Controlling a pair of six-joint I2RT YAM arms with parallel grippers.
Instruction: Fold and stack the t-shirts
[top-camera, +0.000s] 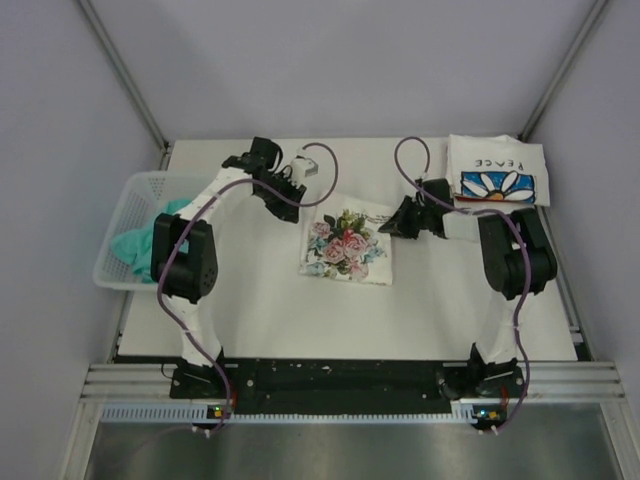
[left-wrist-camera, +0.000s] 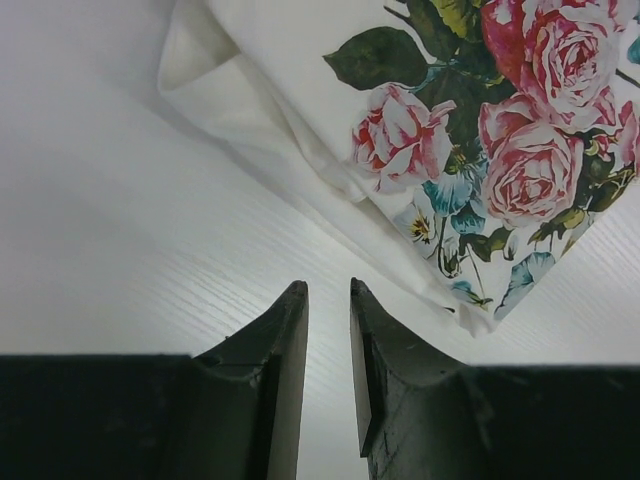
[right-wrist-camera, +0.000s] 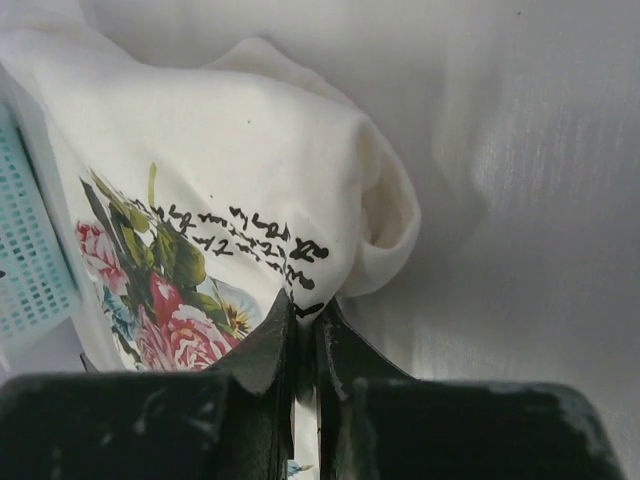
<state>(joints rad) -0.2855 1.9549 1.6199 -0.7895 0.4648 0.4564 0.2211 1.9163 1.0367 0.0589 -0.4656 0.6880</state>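
Note:
The folded "PEACE" t-shirt (top-camera: 497, 170) lies outward of my right gripper and to its right in the top view. I will lift the t-shirt I am holding over it and let go.
The white flower-print t-shirt (top-camera: 347, 245) lies folded at the middle of the table. My right gripper (top-camera: 397, 222) is shut on its right edge; the right wrist view shows the fingers (right-wrist-camera: 272, 345) pinching the cloth (right-wrist-camera: 220, 180). My left gripper (top-camera: 296, 207) sits just off the shirt's upper left corner, jaws slightly apart and empty above the table; the shirt (left-wrist-camera: 470, 130) lies ahead of it in the left wrist view. The white daisy "PEACE" t-shirt (top-camera: 497, 172) lies folded at the far right. The teal-green t-shirt (top-camera: 140, 240) lies in the basket.
A white mesh basket (top-camera: 128, 200) stands at the table's left edge. The table's left rail and enclosure walls run close behind the basket. The arm bases stand at the near edge.

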